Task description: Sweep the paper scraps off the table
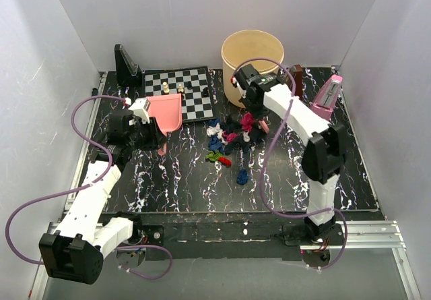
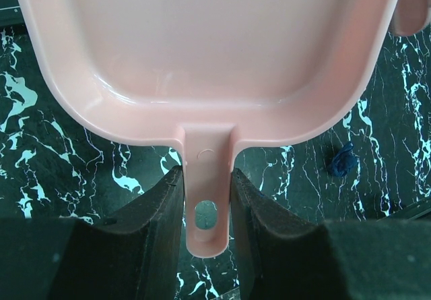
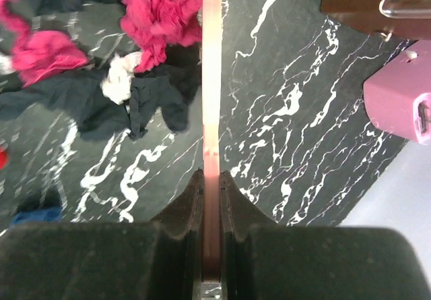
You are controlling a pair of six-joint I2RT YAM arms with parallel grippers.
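Observation:
The bare tabletop by the scraps is below the robot's left gripper and to its right in the top view, so the gripper will bring the dustpan (image 1: 167,111) down and across, then let it go.
Several paper scraps (image 1: 229,138) in magenta, dark blue, black, white, red and green lie bunched mid-table (image 1: 168,182); one blue scrap (image 1: 242,176) lies apart, nearer me. My left gripper (image 1: 153,137) is shut on the handle of the pink dustpan (image 1: 167,111), left of the pile. In the left wrist view the gripper (image 2: 207,182) clamps the dustpan's handle (image 2: 205,172), with a blue scrap (image 2: 343,160) to the right. My right gripper (image 1: 256,108) stands over the pile's far side. In the right wrist view it (image 3: 211,178) is shut on the pink brush handle (image 3: 211,77), with scraps (image 3: 158,10) to the left.
A chessboard (image 1: 195,98) with a few small pieces lies behind the dustpan. A tan bucket (image 1: 252,57) stands at the back. A pink wedge-shaped object (image 1: 328,96), also in the right wrist view (image 3: 397,101), and a brown box (image 1: 297,77) stand back right. A black metronome (image 1: 126,64) stands back left.

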